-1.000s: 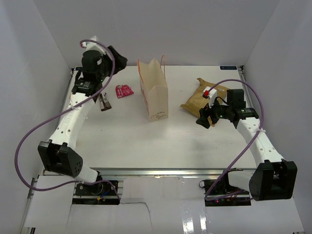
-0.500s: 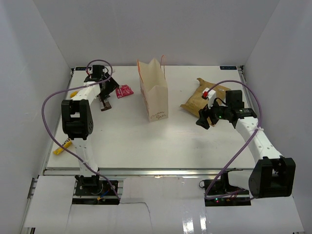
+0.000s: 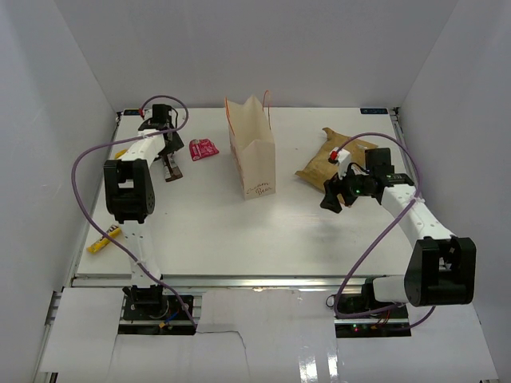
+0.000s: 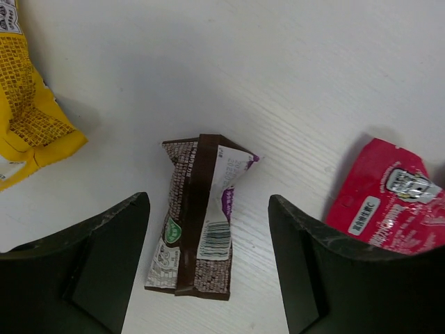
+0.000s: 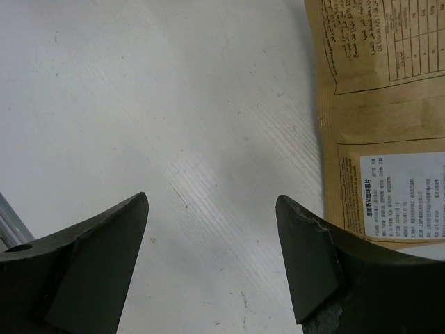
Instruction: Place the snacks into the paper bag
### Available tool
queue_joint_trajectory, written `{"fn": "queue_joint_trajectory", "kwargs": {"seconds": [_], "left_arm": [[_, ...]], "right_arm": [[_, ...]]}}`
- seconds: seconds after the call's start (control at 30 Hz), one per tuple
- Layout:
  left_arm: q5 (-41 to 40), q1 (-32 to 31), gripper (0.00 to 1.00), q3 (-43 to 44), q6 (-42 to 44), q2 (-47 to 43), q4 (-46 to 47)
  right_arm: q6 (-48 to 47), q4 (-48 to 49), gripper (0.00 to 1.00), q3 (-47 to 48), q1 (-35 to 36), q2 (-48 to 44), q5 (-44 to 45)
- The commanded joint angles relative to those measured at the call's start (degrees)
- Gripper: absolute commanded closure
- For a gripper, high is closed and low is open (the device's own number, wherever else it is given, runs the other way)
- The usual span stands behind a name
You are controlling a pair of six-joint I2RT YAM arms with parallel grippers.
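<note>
My left gripper is above the small brown-and-white wrapper. It needs to lower its fingers around the wrapper next and close across the wrapper's middle.
The cream paper bag (image 3: 252, 156) stands upright and open at mid-table. The brown-gold pouch (image 3: 330, 160) lies to its right; its white label shows in the right wrist view (image 5: 389, 139). My right gripper (image 3: 330, 199) (image 5: 212, 200) is open and empty over bare table just left of the pouch. My left gripper (image 3: 170, 159) (image 4: 208, 202) is open, its jaws on either side of a small brown-and-white wrapper with a green mark (image 4: 200, 226) (image 3: 171, 172), above it. A red wrapper (image 3: 203, 148) (image 4: 389, 202) lies to its right and a yellow wrapper (image 4: 28, 104) (image 3: 120, 153) to its left.
A second yellow wrapper (image 3: 104, 241) lies near the table's left edge. White walls enclose the table on the left, right and far sides. Purple cables loop over both arms.
The left arm has changed pose from raised to lowered, its gripper coming down over the brown-and-white wrapper. The second yellow wrapper has come into view. The right gripper has shifted slightly.
</note>
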Motion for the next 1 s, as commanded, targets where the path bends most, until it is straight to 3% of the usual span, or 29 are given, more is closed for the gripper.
{"fn": "queue_joint_trajectory", "kwargs": {"seconds": [0.0,0.2,0.23,0.3,0.43,0.57,0.73,0.83,0.97], "left_arm": [[-3.34,0.16,0.21,-0.84,3.45,0.38,-0.76],[-0.45,0.16,0.30,-1.02,3.80,1.96,-0.93],[0.34,0.16,0.38,-1.02,3.80,2.23,-1.19],[0.70,0.16,0.41,-1.45,3.80,2.05,-1.20],[1.49,0.16,0.67,-3.03,3.10,0.21,-1.20],[3.77,0.16,0.80,-6.02,1.17,-4.88,-0.41],[13.95,0.16,0.84,-14.80,-2.52,-19.54,5.38],[26.23,-0.19,0.85,-20.69,-6.38,-30.79,13.97],[32.94,-1.42,0.85,-23.95,-11.39,-41.88,21.37]], "right_arm": [[0.81,1.53,0.20,2.92,-0.32,1.29,-1.05],[0.90,1.44,0.20,4.68,-0.49,2.78,-1.31],[0.90,1.36,0.20,4.86,-0.49,2.87,-1.40],[0.90,1.36,0.20,4.95,-0.49,2.87,-1.40],[1.07,1.18,0.20,5.12,-0.75,2.52,-1.40],[1.16,1.01,0.20,5.38,-0.93,2.08,-1.49],[1.34,0.83,0.20,5.74,-1.11,1.56,-1.75],[1.34,0.92,0.20,5.65,-1.19,1.38,-1.84],[1.34,0.92,0.20,5.56,-1.37,1.29,-2.02]]}}
